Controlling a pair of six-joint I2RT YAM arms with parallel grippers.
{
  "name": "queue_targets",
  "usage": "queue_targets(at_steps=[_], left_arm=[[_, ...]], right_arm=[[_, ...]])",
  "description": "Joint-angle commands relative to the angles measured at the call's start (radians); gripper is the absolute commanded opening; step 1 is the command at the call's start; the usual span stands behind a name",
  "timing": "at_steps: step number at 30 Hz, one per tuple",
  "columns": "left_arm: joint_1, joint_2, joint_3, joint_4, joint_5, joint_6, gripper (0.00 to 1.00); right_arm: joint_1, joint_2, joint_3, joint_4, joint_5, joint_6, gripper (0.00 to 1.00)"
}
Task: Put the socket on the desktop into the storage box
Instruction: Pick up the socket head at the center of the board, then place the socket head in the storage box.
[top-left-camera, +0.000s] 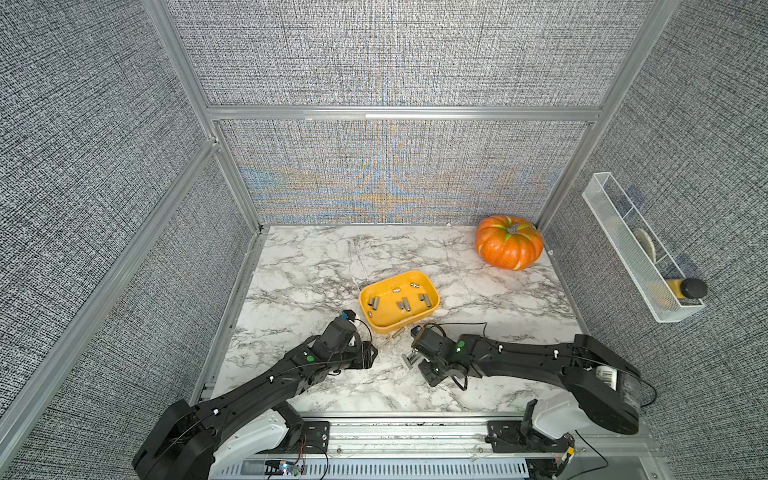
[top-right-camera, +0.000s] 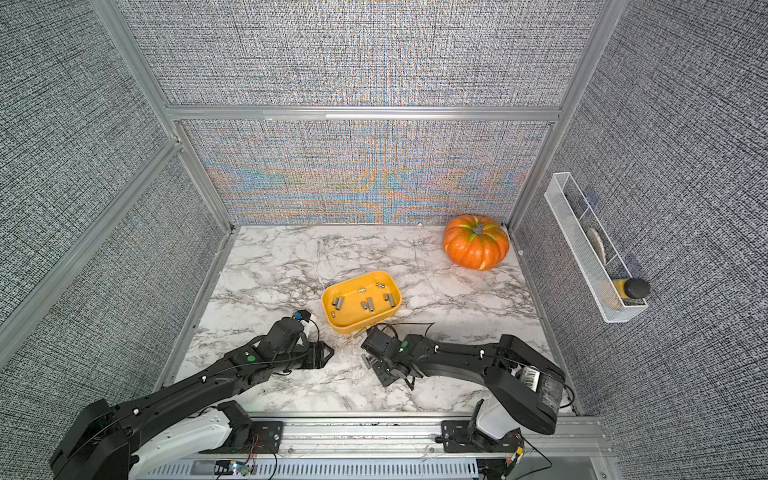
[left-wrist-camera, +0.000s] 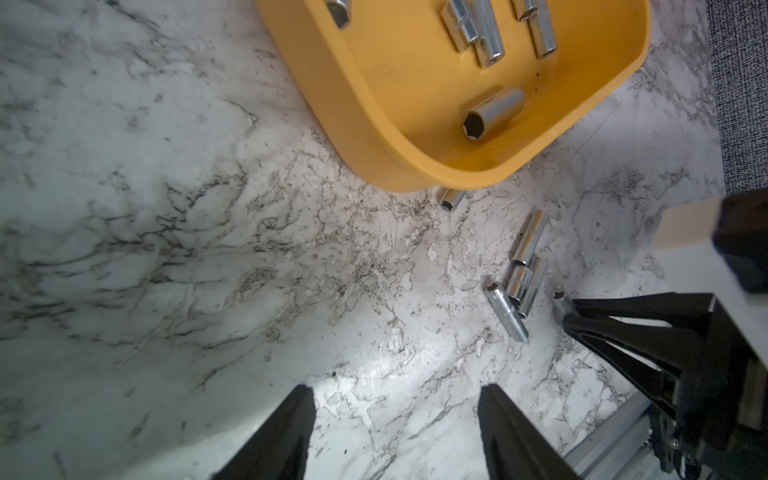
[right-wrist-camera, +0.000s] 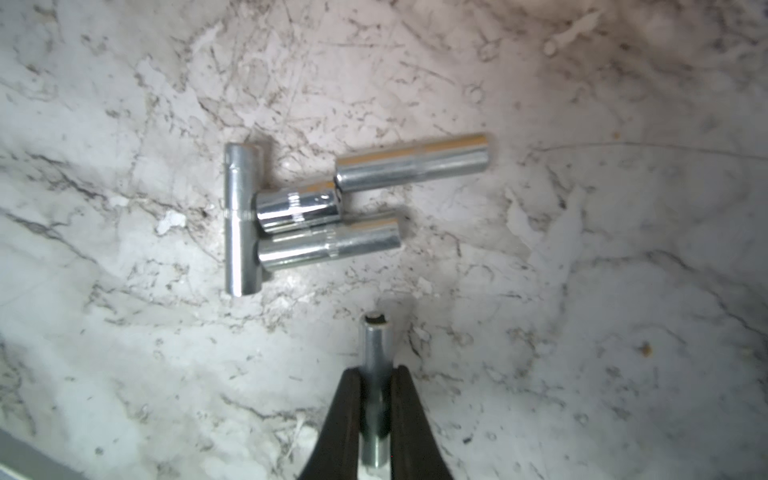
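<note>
I will next raise my right gripper to clear the near side of the box, carry the slim socket outward and let go of it over the box's middle (top-left-camera: 394, 305), which is outward of my gripper.
The yellow storage box (top-left-camera: 384, 326) sits mid-desktop (top-left-camera: 332, 257) with several chrome sockets (top-left-camera: 405, 303) inside. My right gripper (right-wrist-camera: 376, 370) is shut on one slim socket (right-wrist-camera: 375, 345), held low over the marble just in front of the box. Beyond its tips lies a cluster of loose sockets (right-wrist-camera: 299, 208), which also shows in the left wrist view (left-wrist-camera: 521, 282). One more socket (left-wrist-camera: 451, 198) lies against the box's wall (left-wrist-camera: 353, 104). My left gripper (left-wrist-camera: 397, 392) hovers open and empty over bare marble, left of the box's near corner (top-left-camera: 374, 355).
An orange pumpkin (top-left-camera: 509, 243) stands in the back right corner. A white wire basket (top-left-camera: 640, 253) hangs on the right wall with a bottle (top-left-camera: 688, 289) in it. Aluminium rails (top-left-camera: 415, 432) run along the front edge; fabric walls enclose the other sides.
</note>
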Motion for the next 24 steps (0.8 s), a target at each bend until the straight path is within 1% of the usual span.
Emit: queue_targets(at_steps=[1, 3, 6, 8, 10, 13, 17, 22, 24], left_arm=[[0.0, 0.01, 0.019, -0.003, -0.016, 0.025, 0.67], [-0.001, 0.014, 0.028, -0.004, -0.016, 0.038, 0.67], [-0.003, 0.027, 0.039, -0.007, -0.016, 0.056, 0.67], [-0.005, 0.033, 0.045, -0.009, -0.016, 0.062, 0.67], [-0.006, 0.039, 0.05, -0.01, -0.018, 0.067, 0.67], [-0.013, 0.042, 0.057, -0.013, -0.02, 0.076, 0.66], [-0.033, 0.04, 0.076, -0.038, -0.045, 0.095, 0.66], [-0.053, 0.039, 0.087, -0.055, -0.064, 0.104, 0.66], [-0.065, 0.037, 0.089, -0.06, -0.069, 0.104, 0.66]], right_arm=[[-0.036, -0.05, 0.006, -0.078, 0.02, 0.059, 0.0], [-0.08, -0.089, 0.028, -0.091, 0.015, 0.067, 0.0], [-0.161, -0.123, 0.115, -0.082, -0.015, 0.053, 0.0], [-0.212, -0.116, 0.17, -0.053, -0.042, 0.04, 0.0], [-0.253, -0.079, 0.238, -0.014, -0.076, 0.026, 0.0], [-0.285, 0.042, 0.375, -0.004, -0.122, -0.009, 0.0], [-0.291, 0.224, 0.541, -0.016, -0.122, -0.039, 0.0], [-0.301, 0.423, 0.678, -0.043, -0.129, -0.044, 0.0], [-0.303, 0.472, 0.717, -0.053, -0.131, -0.042, 0.0]])
